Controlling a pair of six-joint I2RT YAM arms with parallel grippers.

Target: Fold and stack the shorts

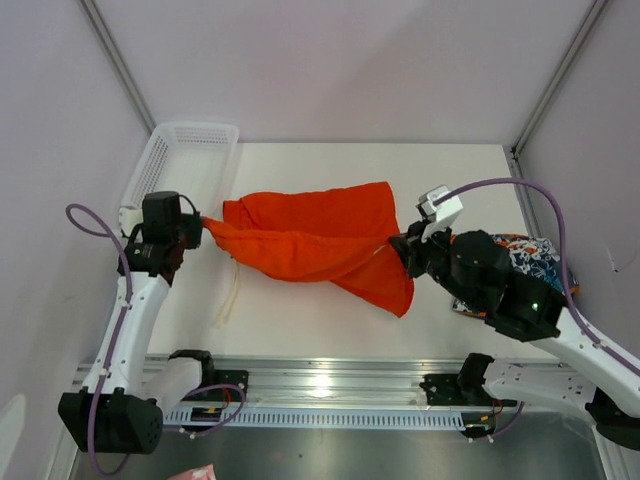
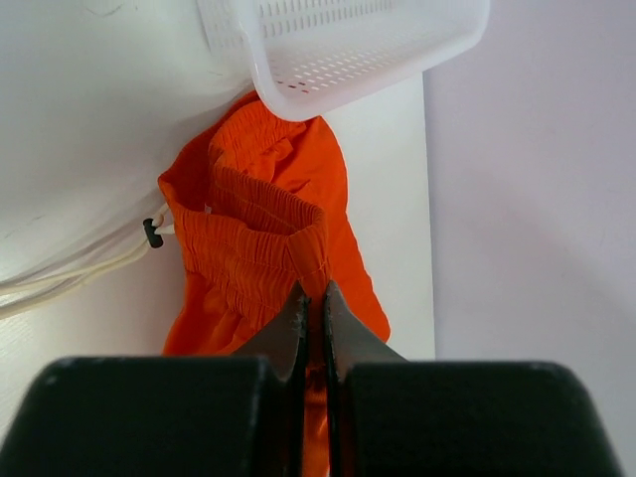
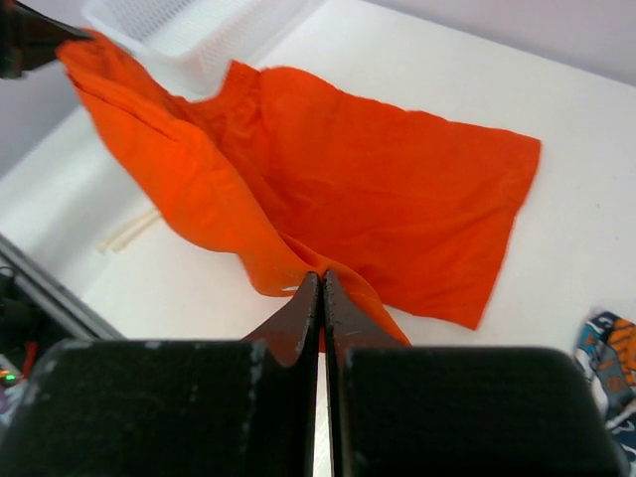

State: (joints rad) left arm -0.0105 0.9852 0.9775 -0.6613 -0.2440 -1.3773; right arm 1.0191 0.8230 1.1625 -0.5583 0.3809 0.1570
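Note:
The lower layer's far corner (image 2: 322,141) by the basket is farther out than the held waistband (image 2: 253,243), so my left gripper will next move outward and down over that corner and let go.
The plain orange shorts (image 1: 310,238) hang stretched between my two grippers over the middle of the table. My left gripper (image 1: 203,228) is shut on the elastic waistband (image 2: 253,243) at the left end. My right gripper (image 1: 397,246) is shut on a fold of the leg cloth (image 3: 298,199) at the right end. A loose leg lies spread on the table, mostly behind the held cloth (image 1: 385,285). A white drawstring (image 1: 230,295) trails onto the table below the waistband. The printed shorts (image 1: 535,258) lie at the right edge, mostly hidden under my right arm, with one corner (image 3: 608,353) showing in the right wrist view.
A white mesh basket (image 1: 185,160) stands at the back left corner, just behind my left gripper, its rim (image 2: 328,94) close above the waistband. Grey walls close in the table on three sides. A metal rail (image 1: 330,385) runs along the front.

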